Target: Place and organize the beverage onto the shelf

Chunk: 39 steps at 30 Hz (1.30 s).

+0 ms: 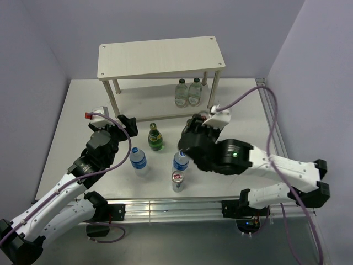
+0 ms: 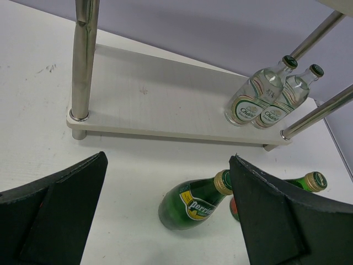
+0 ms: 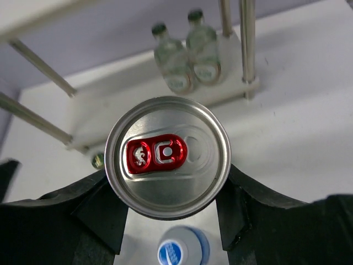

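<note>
The upper board's end [image 1: 199,56] above the glass bottles is empty, so my right gripper should next move up and outward onto it and let go of the silver can there.
The pale wood shelf [image 1: 160,55] stands at the back, with two clear glass bottles [image 1: 187,92] on its lower board [image 2: 165,105]. A green glass bottle [image 1: 156,138] stands in front of the shelf. A second green bottle [image 2: 311,182] shows partly behind my left gripper's right finger. Two blue-capped plastic bottles [image 1: 138,159] [image 1: 180,161] and a slim can [image 1: 177,181] stand nearer. My left gripper [image 1: 128,124] is open and empty, with the green bottle [image 2: 193,204] ahead of it. My right gripper [image 3: 168,185] is shut on a silver can with a red tab [image 3: 168,157], held above the table.
Thin metal shelf legs [image 2: 83,61] [image 3: 247,44] stand at the corners of the lower board. The two glass bottles [image 3: 187,58] fill the right end of that board. A blue-capped plastic bottle stands just under the held can. Purple walls close in the table.
</note>
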Available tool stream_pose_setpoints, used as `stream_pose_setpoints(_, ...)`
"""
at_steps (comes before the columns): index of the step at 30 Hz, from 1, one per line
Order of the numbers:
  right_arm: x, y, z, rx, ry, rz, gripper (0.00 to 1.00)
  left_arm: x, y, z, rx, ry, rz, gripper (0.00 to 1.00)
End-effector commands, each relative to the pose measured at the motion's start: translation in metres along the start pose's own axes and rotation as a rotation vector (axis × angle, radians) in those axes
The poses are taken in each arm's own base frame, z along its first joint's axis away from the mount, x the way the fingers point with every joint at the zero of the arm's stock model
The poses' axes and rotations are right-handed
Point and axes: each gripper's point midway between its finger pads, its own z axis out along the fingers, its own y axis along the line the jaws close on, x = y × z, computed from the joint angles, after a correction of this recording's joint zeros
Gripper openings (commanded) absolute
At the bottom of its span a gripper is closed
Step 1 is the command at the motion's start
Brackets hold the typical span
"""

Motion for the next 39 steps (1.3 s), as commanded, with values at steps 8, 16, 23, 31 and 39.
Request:
stream_pose_setpoints(8,-0.201,0.035,0.048,-0.138,-0.212,-0.126,0.0,-0.016,-0.009,-0.003,0.028,-0.04,-0.031,0.99)
stream_pose_setpoints(16,-0.26,0.053,0.149,-0.042,-0.267,-0.236,0.0,-0.014,-0.008,-0.004,0.031,-0.039,-0.029,0.99)
stream_pose_setpoints(23,-0.274,0.053,0.195,-0.03,-0.319,-0.231,0.0,-0.012,-0.012,-0.002,0.047,-0.041,-0.032,0.99)
stream_pose_setpoints(31,-0.247,0.058,0.225,-0.047,-0.262,-0.24,0.0,-0.006,-0.013,0.003,0.043,-0.029,-0.016,0.99)
stream_pose_setpoints(39,-0.217,0.055,0.244,-0.017,-0.202,-0.253,0.58,-0.007,-0.013,0.002,0.044,-0.027,-0.013,0.99)
